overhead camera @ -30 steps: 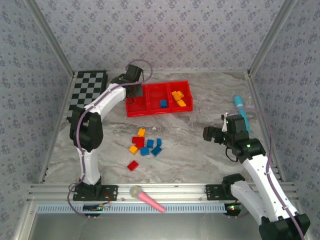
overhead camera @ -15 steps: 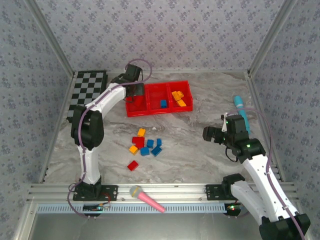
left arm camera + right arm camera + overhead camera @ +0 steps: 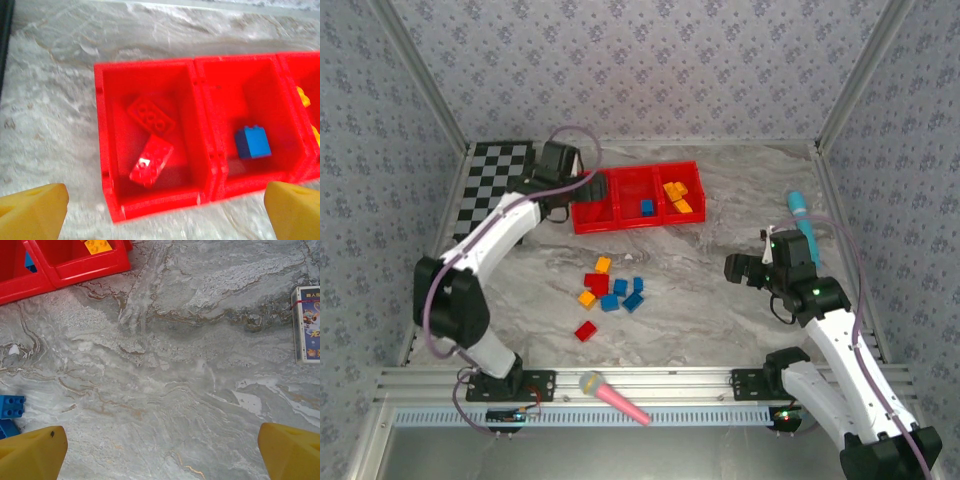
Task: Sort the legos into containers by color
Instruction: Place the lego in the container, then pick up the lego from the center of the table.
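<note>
The left gripper should next move back from the tray (image 3: pixel 636 222) and down onto the orange lego at the far end of the cluster, as that lego is nearest the tray.
The red tray (image 3: pixel 636 222) sits at the back of the table. In the left wrist view its left compartment (image 3: pixel 155 200) holds two red legos (image 3: pixel 150 161), the middle one a blue lego (image 3: pixel 252 143), the right one orange legos (image 3: pixel 302 97). My left gripper (image 3: pixel 578 190) hovers open at the tray's left end, nothing between its yellow fingers (image 3: pixel 32 210). Loose red, blue and orange legos (image 3: pixel 611 286) lie mid-table, with one red lego (image 3: pixel 585 331) nearer. My right gripper (image 3: pixel 735 268) hangs open over bare table, right of the cluster; a blue lego (image 3: pixel 11 406) lies by its left finger.
A checkered board (image 3: pixel 495 185) lies at the back left beside the tray. A teal microphone (image 3: pixel 800 213) rests at the right, a pink microphone (image 3: pixel 616 398) on the front rail. A small printed box (image 3: pixel 306 325) lies on the table to the right.
My left arm has risen over the tray's left compartment, its elbow swinging outward. The right arm has not moved.
</note>
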Controlling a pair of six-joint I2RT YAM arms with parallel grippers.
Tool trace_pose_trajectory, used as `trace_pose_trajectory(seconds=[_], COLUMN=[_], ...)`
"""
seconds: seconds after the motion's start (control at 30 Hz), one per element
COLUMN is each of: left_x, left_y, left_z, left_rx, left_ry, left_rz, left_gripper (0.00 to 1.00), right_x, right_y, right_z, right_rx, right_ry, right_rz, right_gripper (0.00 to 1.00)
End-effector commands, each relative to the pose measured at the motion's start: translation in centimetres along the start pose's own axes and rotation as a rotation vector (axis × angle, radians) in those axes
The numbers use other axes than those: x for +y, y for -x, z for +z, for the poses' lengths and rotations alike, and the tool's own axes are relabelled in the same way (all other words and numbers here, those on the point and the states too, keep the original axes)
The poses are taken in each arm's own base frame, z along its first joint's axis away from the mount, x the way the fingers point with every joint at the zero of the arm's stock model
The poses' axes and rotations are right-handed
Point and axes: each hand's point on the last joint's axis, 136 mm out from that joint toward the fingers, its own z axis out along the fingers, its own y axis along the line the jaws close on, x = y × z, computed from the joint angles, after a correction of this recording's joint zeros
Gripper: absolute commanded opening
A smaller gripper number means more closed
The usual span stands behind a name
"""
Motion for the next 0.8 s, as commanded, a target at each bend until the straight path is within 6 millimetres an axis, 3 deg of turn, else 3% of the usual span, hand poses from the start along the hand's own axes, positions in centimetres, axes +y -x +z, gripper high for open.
trace_pose_trajectory(seconds=[0.0, 0.17, 0.33, 0.53, 0.77], left_x=[-0.9, -1.5, -2.1, -2.0, -2.9], left_y=[-4.3, -10.1, -14.4, -16.9, -18.7], left_z=[-0.8, -1.9, -1.9, -0.1, 2.0], left_rx=[0.083, 0.183, 0.277, 0.379, 0.480], left_ry=[-0.039, -0.016, -0.041, -0.039, -0.055], left_rz=[0.017, 0.083, 0.117, 0.131, 0.165], left_gripper=[1.00, 1.00, 0.99, 0.96, 0.83], right_x=[-0.1, 0.0, 0.1, 0.1, 0.2], right_y=[-0.3, -0.3, -0.3, -0.3, -0.6], right_z=[-0.2, -0.2, -0.1, -0.3, -0.6], right_rx=[-0.004, -0.005, -0.005, -0.011, -0.012], right_ry=[-0.007, 0.000, 0.006, 0.007, 0.012], right_rz=[0.002, 0.002, -0.001, 0.002, 0.012], right_gripper=[1.00, 1.00, 1.00, 1.00, 1.00])
